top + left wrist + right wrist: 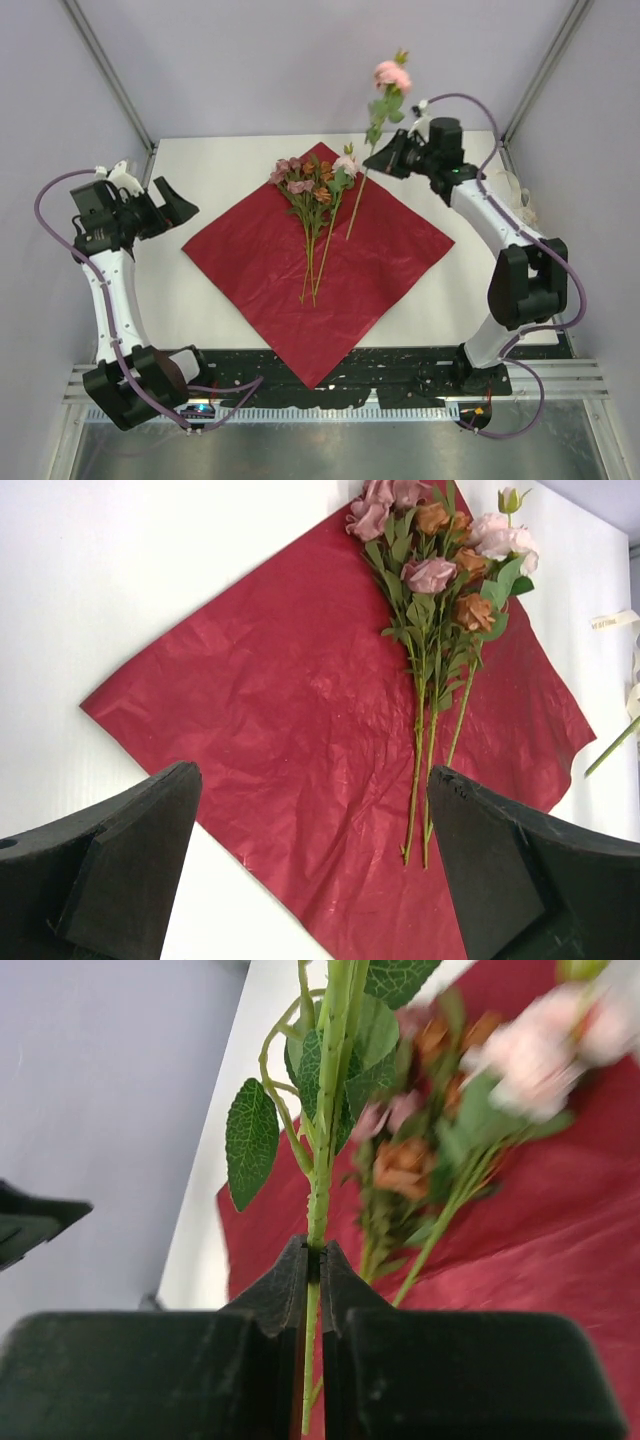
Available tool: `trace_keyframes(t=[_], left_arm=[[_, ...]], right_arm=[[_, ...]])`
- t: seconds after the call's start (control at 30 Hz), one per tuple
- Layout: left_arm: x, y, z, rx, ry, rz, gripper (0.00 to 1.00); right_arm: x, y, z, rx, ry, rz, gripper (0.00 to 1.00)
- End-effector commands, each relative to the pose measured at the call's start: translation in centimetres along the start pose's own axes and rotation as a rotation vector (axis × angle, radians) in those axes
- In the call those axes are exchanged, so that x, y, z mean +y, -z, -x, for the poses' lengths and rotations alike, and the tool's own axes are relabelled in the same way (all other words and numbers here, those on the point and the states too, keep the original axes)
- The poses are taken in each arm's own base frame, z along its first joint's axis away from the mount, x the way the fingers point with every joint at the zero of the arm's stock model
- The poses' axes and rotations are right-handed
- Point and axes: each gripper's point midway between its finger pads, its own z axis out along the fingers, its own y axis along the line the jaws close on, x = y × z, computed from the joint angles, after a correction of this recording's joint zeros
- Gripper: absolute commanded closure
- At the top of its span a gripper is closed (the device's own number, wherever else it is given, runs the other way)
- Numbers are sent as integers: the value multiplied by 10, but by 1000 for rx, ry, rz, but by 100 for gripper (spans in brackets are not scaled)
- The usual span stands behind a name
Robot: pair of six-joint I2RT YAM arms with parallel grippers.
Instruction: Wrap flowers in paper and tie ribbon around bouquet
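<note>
Next, my right gripper first lowers the held flower and brings it back and across, to get it onto the bunch's leafy stems.
The dark maroon paper (320, 262) lies flat as a diamond on the white table. A small bunch of flowers (312, 188) rests on its far half, stems pointing toward me. My right gripper (372, 163) is shut on the stem of one more flower; its pink bloom (392, 75) stands high above the paper's far corner. In the right wrist view the fingers (290, 1285) pinch the green stem (325, 1160), with the paper (570, 1240) behind. My left gripper (180, 212) is open and empty, left of the paper. The cream ribbon (617, 620) shows beyond the paper's right side.
The left wrist view looks over the paper (300, 730) and the laid flowers (435, 590) between its wide-apart fingers (130, 850). The held stem's lower end (612, 747) hangs over the paper's middle. Grey walls enclose the table on three sides.
</note>
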Motion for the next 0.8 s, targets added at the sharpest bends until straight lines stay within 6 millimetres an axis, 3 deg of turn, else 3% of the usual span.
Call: trace_keyframes(t=[0.0, 0.13, 0.27, 0.57, 0.77], left_arm=[[-9, 7, -3, -24, -65, -39, 0], [-8, 8, -14, -13, -58, -39, 0], [-7, 7, -24, -1, -53, -39, 0], [0, 7, -50, 52, -57, -31, 0], [5, 7, -66, 84, -54, -23, 0]], right_arm=[[63, -30, -40, 39, -160, 138, 94], [68, -58, -91, 127, -168, 135, 94], [70, -83, -124, 173, -167, 131, 94], [34, -126, -172, 264, -144, 71, 94], [9, -133, -201, 337, -104, 33, 94]])
